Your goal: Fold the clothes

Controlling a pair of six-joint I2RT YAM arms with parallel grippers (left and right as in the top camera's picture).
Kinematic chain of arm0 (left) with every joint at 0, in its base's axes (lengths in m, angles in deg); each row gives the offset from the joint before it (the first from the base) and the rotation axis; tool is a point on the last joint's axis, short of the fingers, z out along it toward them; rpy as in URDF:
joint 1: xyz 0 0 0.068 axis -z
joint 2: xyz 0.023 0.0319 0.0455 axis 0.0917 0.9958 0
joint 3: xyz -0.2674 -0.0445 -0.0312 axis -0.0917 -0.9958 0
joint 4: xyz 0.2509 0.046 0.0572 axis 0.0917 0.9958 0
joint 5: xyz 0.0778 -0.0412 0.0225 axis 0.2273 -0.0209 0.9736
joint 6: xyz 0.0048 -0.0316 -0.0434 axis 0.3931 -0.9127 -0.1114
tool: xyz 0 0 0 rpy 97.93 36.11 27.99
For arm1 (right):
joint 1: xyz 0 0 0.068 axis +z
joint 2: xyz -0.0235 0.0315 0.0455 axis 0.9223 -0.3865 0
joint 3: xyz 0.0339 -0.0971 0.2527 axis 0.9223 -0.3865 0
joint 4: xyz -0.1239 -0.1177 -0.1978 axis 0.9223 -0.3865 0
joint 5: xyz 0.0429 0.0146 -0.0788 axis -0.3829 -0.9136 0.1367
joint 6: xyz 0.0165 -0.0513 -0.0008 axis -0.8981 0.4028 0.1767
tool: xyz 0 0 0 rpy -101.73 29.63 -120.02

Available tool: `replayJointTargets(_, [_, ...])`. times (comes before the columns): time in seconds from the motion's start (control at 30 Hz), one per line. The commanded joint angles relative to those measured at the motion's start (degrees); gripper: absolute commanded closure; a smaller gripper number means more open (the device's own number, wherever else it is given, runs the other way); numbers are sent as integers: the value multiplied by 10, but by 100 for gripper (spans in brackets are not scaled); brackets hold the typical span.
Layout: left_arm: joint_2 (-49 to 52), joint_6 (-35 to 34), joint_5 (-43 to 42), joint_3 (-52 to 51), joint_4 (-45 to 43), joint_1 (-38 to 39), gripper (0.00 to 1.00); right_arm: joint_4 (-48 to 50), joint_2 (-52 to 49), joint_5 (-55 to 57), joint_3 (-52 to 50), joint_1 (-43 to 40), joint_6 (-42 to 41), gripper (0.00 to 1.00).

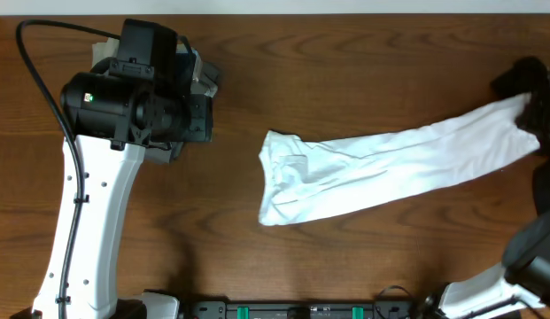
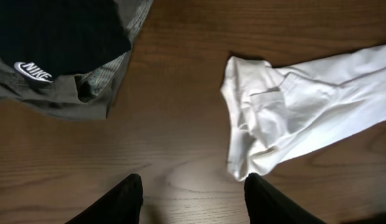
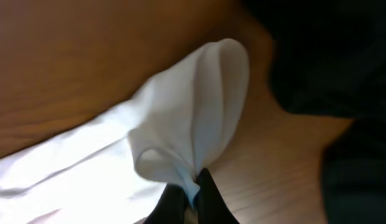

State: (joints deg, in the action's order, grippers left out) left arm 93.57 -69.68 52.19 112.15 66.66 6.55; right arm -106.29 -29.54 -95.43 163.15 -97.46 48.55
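My right gripper should next carry the pinched end of the T-shirt onto the middle of the long outstretched band (image 1: pixel 379 167) and let go, because that spot is to the left in the overhead view.
A white T-shirt (image 1: pixel 390 168) lies bunched into a long band across the wooden table, from the middle to the right edge. My right gripper (image 1: pixel 533 113) is shut on its right end; in the right wrist view the cloth (image 3: pixel 193 124) is pinched between the two dark fingers (image 3: pixel 208 196). My left gripper (image 2: pixel 193 186) hovers open above bare wood, its fingers just short of the shirt's crumpled left end (image 2: pixel 267 118). A black garment with a small white logo (image 2: pixel 56 34) lies on a grey striped one (image 2: pixel 102 78) at the far left of the left wrist view.
The left arm (image 1: pixel 124 133) stands over the table's left part and hides the dark garments from above. A dark shape (image 3: pixel 329 56) fills the right side of the right wrist view. A black rail (image 1: pixel 292 310) runs along the front edge.
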Motion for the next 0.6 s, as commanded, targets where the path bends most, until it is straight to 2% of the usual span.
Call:
replayJointTargets(0.0, [-3, 3, 5, 2, 1, -3, 45, -33, -8, 22, -9, 73, -54, 99])
replayJointTargets(0.1, [-3, 3, 5, 2, 2, -3, 45, -37, -8, 84, -43, 148, -87, 99])
replayJointTargets(0.3, [-3, 3, 5, 2, 1, -3, 44, 3, -8, 94, -136, 271, -106, 99])
replayJointTargets(0.57, [-3, 3, 5, 2, -1, -3, 40, 47, -8, 90, -199, 365, -120, 97])
